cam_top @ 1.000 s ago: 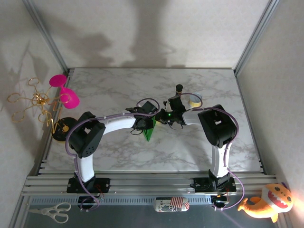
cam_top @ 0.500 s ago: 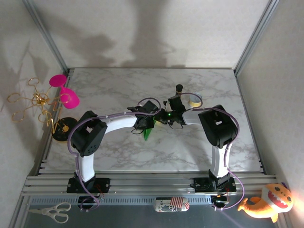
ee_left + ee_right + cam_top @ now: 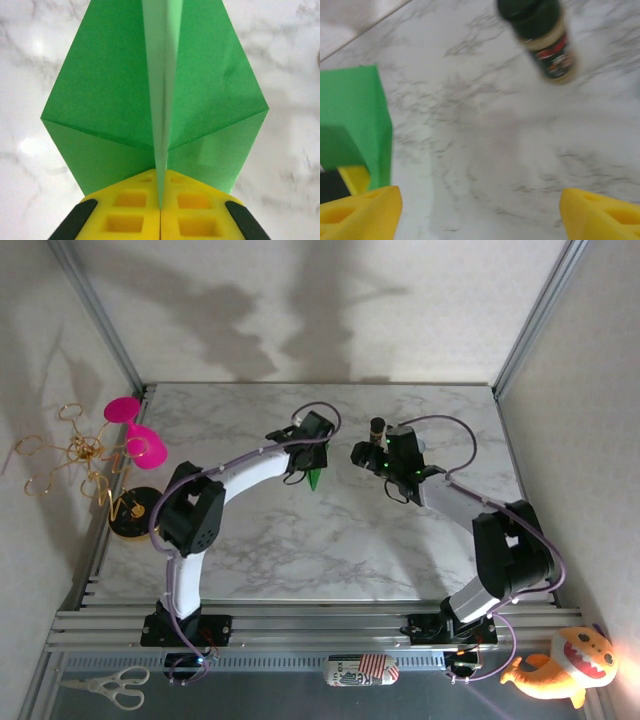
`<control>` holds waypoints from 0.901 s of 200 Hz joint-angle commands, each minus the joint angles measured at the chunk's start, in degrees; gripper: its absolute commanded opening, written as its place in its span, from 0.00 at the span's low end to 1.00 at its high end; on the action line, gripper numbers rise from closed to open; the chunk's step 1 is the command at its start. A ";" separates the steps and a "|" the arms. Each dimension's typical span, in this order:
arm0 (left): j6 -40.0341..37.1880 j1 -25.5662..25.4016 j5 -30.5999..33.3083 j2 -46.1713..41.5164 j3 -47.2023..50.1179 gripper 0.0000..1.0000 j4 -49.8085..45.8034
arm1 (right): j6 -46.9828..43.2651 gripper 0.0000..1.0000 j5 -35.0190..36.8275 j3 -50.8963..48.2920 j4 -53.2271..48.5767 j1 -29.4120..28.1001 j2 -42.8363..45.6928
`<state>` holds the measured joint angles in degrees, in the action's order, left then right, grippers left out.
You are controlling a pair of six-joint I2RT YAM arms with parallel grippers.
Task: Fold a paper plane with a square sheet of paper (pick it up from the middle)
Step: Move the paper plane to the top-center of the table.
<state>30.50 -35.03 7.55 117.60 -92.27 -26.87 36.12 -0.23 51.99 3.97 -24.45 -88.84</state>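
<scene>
My left gripper should move down next toward the marble beneath the plane and let go of the fold, because the folded dart still hangs above the tabletop.
The paper plane (image 3: pixel 105 100) is a bright green folded dart with a pale centre crease and two slanted wings. My left gripper (image 3: pixel 161 200) is shut on that crease, its yellow fingers (image 3: pixel 125 210) pressed together. From above, the plane (image 3: pixel 316 478) hangs just below the left gripper (image 3: pixel 306 454), over the middle back of the table. My right gripper (image 3: pixel 480 215) is open, its yellow fingertips (image 3: pixel 360 210) far apart over bare marble. It sits just right of the plane (image 3: pixel 355 115), apart from it. From above, the right gripper (image 3: pixel 362 453) is level with the left one.
A dark spice bottle (image 3: pixel 378 427) stands just beyond the right gripper, also in the right wrist view (image 3: pixel 545 40). A pink glass and gold wire stand (image 3: pixel 130 440) sit on the table at its left edge. Scissors (image 3: pixel 100 687) and a plush toy (image 3: pixel 560 665) lie in front of the bases.
My right gripper let go of the paper, opened wide and drew back to the right. My left gripper closed on the plane and carried it farther back on the table.
</scene>
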 commanded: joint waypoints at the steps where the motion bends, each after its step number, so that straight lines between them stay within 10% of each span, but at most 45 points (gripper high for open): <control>1: -4.57 1.64 3.37 5.84 -5.78 0.07 -3.23 | -1.66 0.90 7.23 -3.28 -1.62 0.15 2.85; 180: -8.42 5.23 0.75 21.42 -22.29 0.39 -11.55 | 1.41 0.90 1.05 -4.88 0.16 0.45 1.49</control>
<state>23.20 -30.26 9.21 136.73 -113.03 -35.09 36.84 1.30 47.33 3.62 -24.25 -86.54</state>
